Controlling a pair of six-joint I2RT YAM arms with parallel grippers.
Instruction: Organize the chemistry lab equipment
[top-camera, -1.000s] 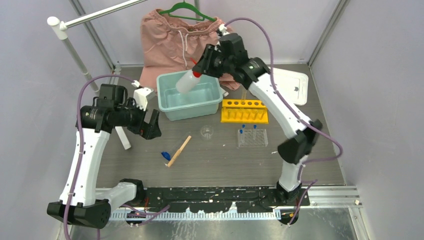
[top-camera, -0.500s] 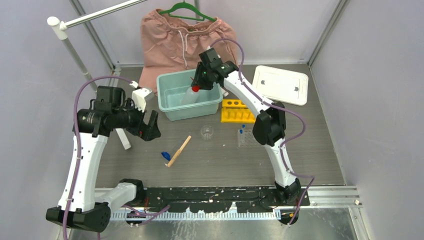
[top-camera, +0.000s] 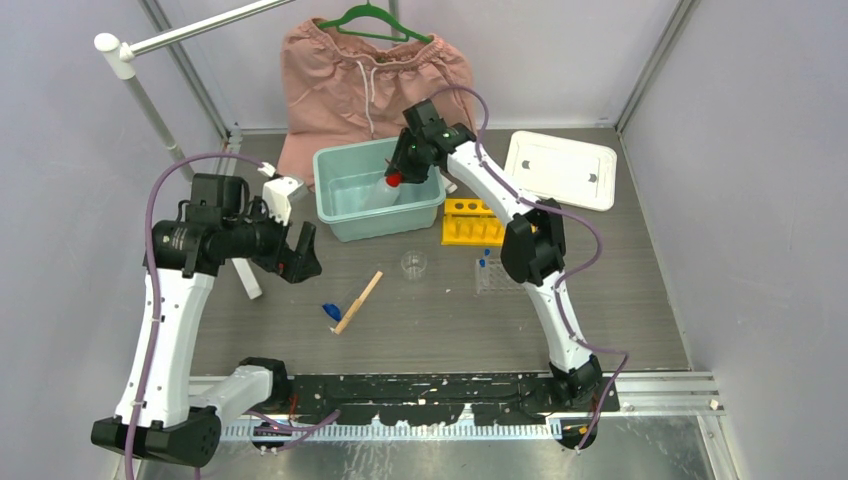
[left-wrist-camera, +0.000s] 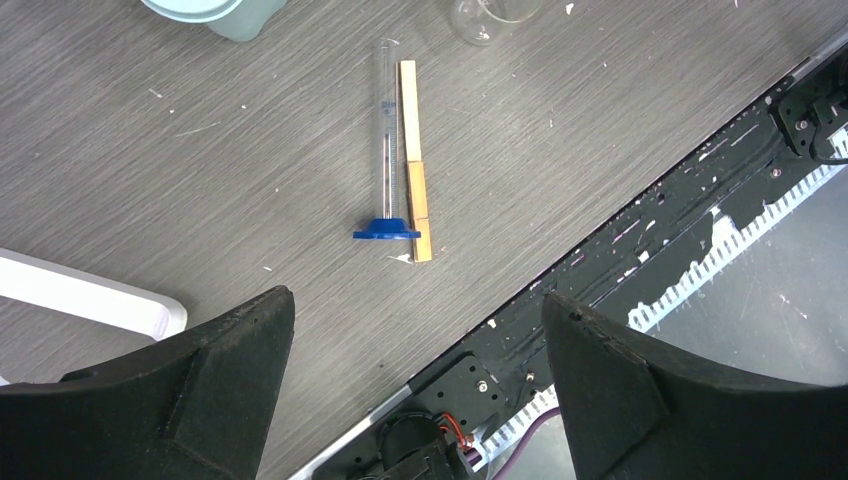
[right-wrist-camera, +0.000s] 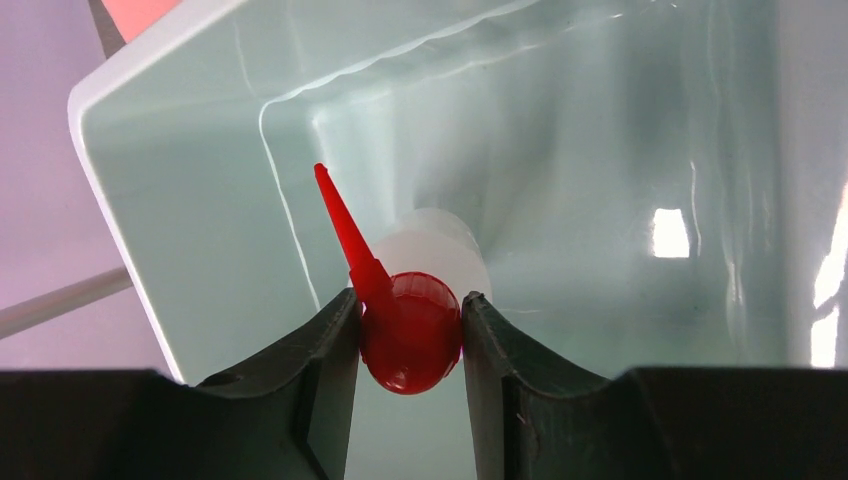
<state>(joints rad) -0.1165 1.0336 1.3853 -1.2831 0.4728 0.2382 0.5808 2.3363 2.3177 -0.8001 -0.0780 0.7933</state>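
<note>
The robot's right gripper will next lower the bottle's red cap (right-wrist-camera: 410, 335) toward the bottom of the teal bin and let go of it there, because the bin's bottom is below the gripper.
My right gripper (top-camera: 394, 179) (right-wrist-camera: 410, 297) is shut on the red cap (right-wrist-camera: 410, 335) of the white squeeze bottle (top-camera: 380, 193) (right-wrist-camera: 442, 238). It holds the bottle tilted, body down inside the teal bin (top-camera: 385, 224) (right-wrist-camera: 180, 200). My left gripper (top-camera: 298, 256) (left-wrist-camera: 417, 300) hovers open and holds nothing, left of a wooden stick (top-camera: 358, 302) (left-wrist-camera: 412, 150). A thin clear tube (left-wrist-camera: 385, 120) with a blue foot (top-camera: 331, 311) (left-wrist-camera: 386, 231) lies beside the stick. A tiny clear beaker (top-camera: 414, 263) (left-wrist-camera: 490, 12), a yellow rack (top-camera: 470, 226) and a clear rack (top-camera: 490, 277) with blue-capped tubes stand mid-table.
Pink shorts (top-camera: 365, 85) on a green hanger hang behind the bin. The bin's white lid (top-camera: 560, 170) lies at the back right. A white pole stand (top-camera: 246, 276) rises just left of my left gripper. The right arm's elbow (top-camera: 528, 250) partly covers both racks.
My right arm has swung left and down, lowering the squeeze bottle from above the bin's rim into the bin. The left arm has barely moved.
</note>
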